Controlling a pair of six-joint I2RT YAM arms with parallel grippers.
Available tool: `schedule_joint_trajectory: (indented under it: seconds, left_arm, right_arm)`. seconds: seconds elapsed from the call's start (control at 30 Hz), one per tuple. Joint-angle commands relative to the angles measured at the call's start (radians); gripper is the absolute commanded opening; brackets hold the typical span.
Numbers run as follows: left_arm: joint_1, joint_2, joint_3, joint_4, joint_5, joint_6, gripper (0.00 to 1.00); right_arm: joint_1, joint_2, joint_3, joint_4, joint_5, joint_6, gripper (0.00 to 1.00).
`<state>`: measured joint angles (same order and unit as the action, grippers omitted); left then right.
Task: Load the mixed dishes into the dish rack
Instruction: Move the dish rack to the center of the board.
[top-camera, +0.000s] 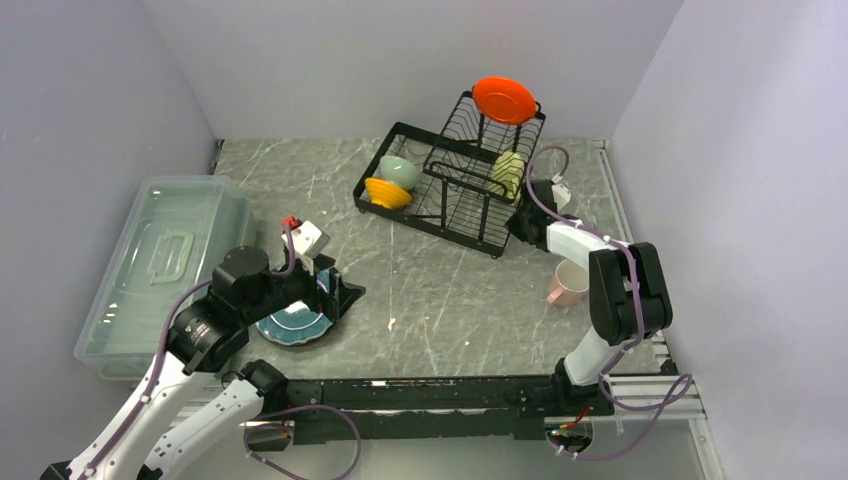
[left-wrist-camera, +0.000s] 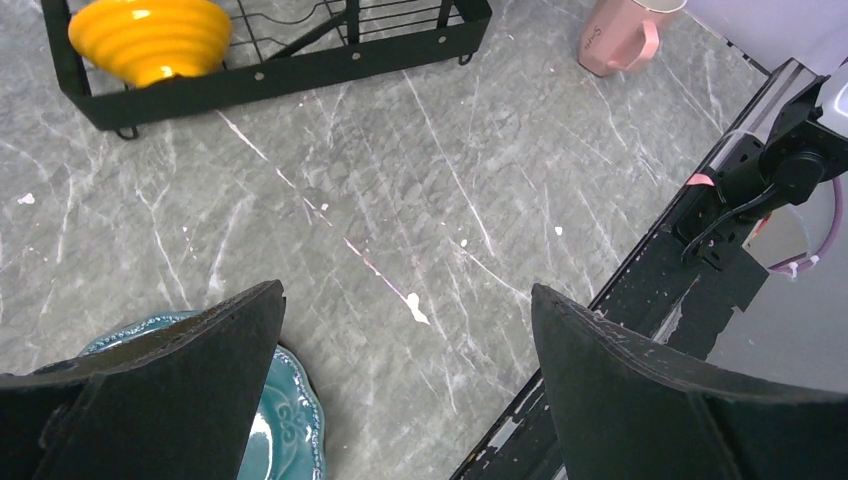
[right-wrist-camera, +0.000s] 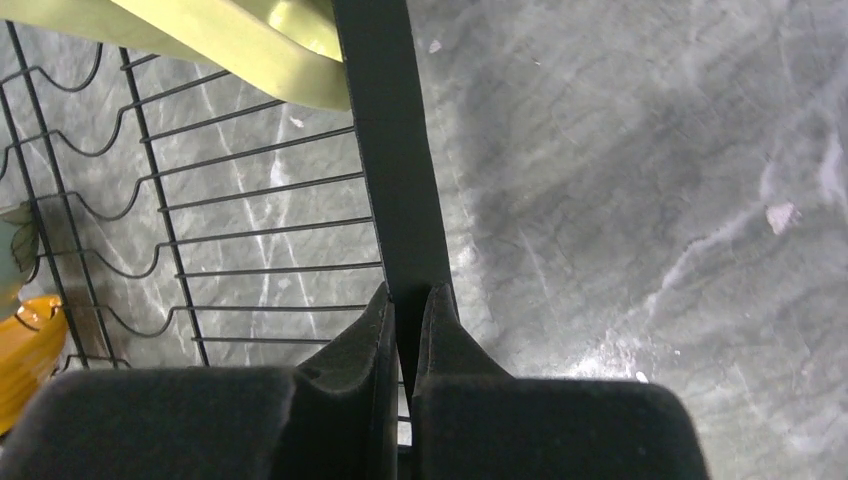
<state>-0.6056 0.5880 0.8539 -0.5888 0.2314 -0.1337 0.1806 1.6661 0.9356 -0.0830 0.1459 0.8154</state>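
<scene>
Because bare tabletop lies to the left of my right gripper in the top view, I will drag the dish rack's held frame bar that way, slightly back, and release it.
The black dish rack stands at the back. It holds an orange-red plate on its raised tier, a pale green bowl, an orange-yellow bowl and a pale yellow mug. A teal plate lies on the table under my left gripper. That gripper is open, its left finger over the plate's rim and bare table between the tips. A pink mug stands upright at the right. My right gripper is shut over the rack's frame bar, below the mug.
A clear lidded bin fills the left side of the table. The black rail of the arm mount runs close beside my left gripper's right finger. Walls close in the table at the back and on both sides.
</scene>
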Motion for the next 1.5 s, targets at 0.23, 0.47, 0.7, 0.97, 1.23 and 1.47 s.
schedule_joint_trajectory:
  seconds: [0.23,0.47,0.7,0.97,1.23,1.47]
  left_arm:
    - [0.000,-0.018,0.007,0.024,0.021,0.000,0.99]
    - [-0.001,-0.026,0.008,0.024,0.034,-0.003,0.99]
    - [-0.012,-0.033,0.008,0.024,0.040,-0.004,0.99]
    - [-0.032,-0.044,0.008,0.021,0.029,-0.003,0.99]
    - [-0.045,-0.047,0.008,0.018,0.018,0.000,0.99]
    - [-0.045,-0.045,0.007,0.018,0.011,0.000,0.99]
  right_arm:
    - [0.142,-0.005,0.012,-0.108,0.058,0.500,0.00]
    - [0.249,-0.022,0.046,-0.212,0.140,0.617,0.00]
    - [0.356,-0.035,0.072,-0.298,0.202,0.725,0.00]
    - [0.462,-0.039,0.172,-0.450,0.337,0.733,0.00]
    - [0.474,-0.035,0.317,-0.645,0.447,0.654,0.10]
    - [0.474,-0.072,0.246,-0.557,0.432,0.616,0.04]
